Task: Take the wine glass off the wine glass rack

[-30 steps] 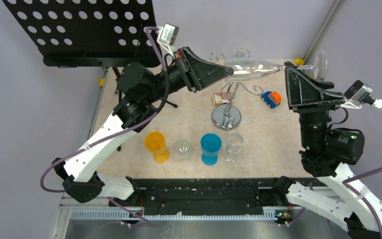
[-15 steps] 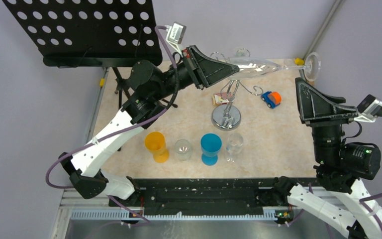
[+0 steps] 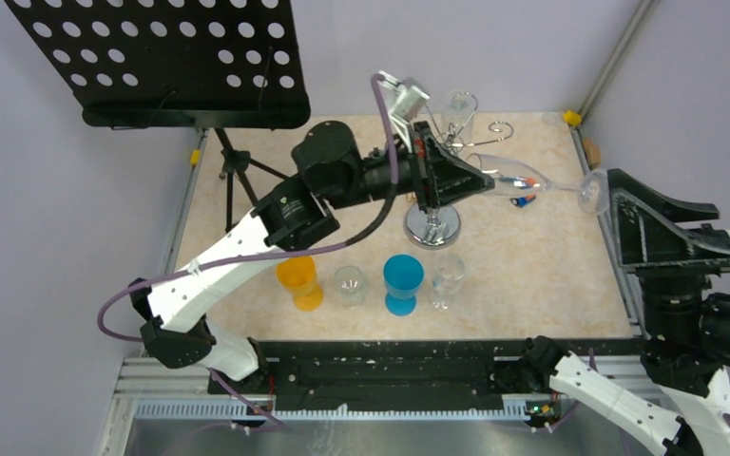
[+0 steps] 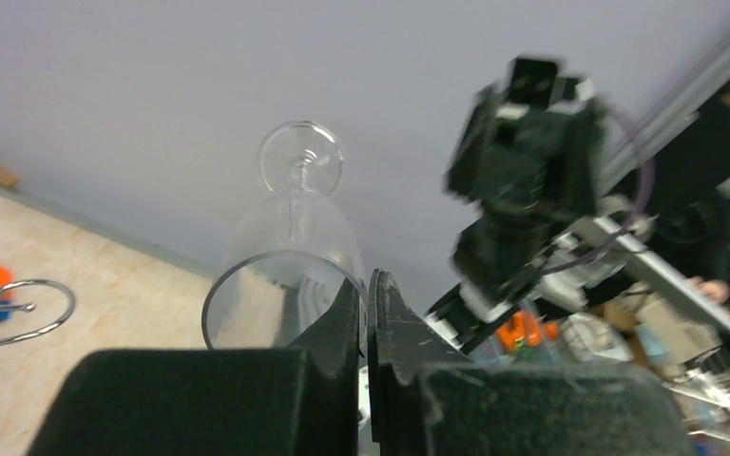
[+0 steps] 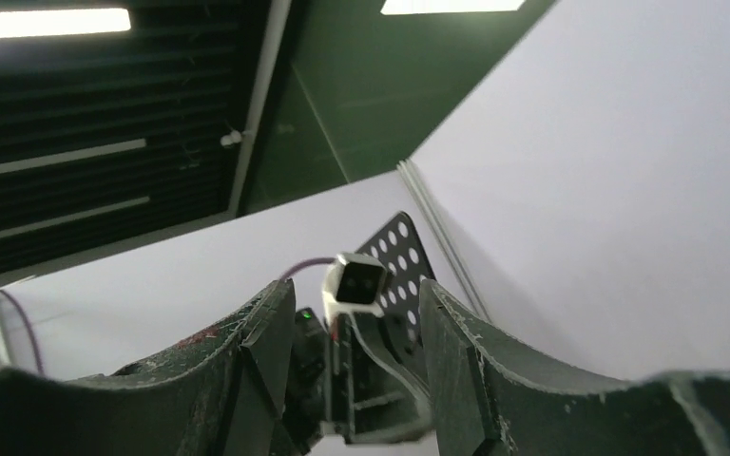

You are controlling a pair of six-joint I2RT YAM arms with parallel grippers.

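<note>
My left gripper should next move down and back toward the bare table (image 3: pixel 492 301) beside the clear stemmed glass, tilting fingers-down to let go of the wine glass's rim, because the wine glass is still lying sideways.
The wine glass (image 3: pixel 515 179) lies sideways in the air, clear of the rack, its foot (image 3: pixel 591 191) pointing right. My left gripper (image 3: pixel 480 179) is shut on the glass's rim, one finger inside the bowl; in the left wrist view (image 4: pixel 369 296) the rim (image 4: pixel 247 271) sits just left of the closed fingers. The wine glass rack (image 3: pixel 432 226) stands below on its shiny disc base, and one spiral arm shows in the left wrist view (image 4: pixel 21 309). Another glass (image 3: pixel 458 106) hangs on the rack's far side. My right gripper (image 3: pixel 616 182) is open and empty, just right of the glass's foot (image 5: pixel 356 306).
An orange cup (image 3: pixel 300 279), a small clear glass (image 3: pixel 350 283), a blue cup (image 3: pixel 403 282) and a clear tumbler (image 3: pixel 448 275) stand in a row near the front. A toy car (image 3: pixel 525 199) lies behind the held glass. A black music stand (image 3: pixel 162 57) fills the back left.
My left arm has swung right and lower, carrying the glass by its rim. My right arm has drawn back from the stem toward the near right.
</note>
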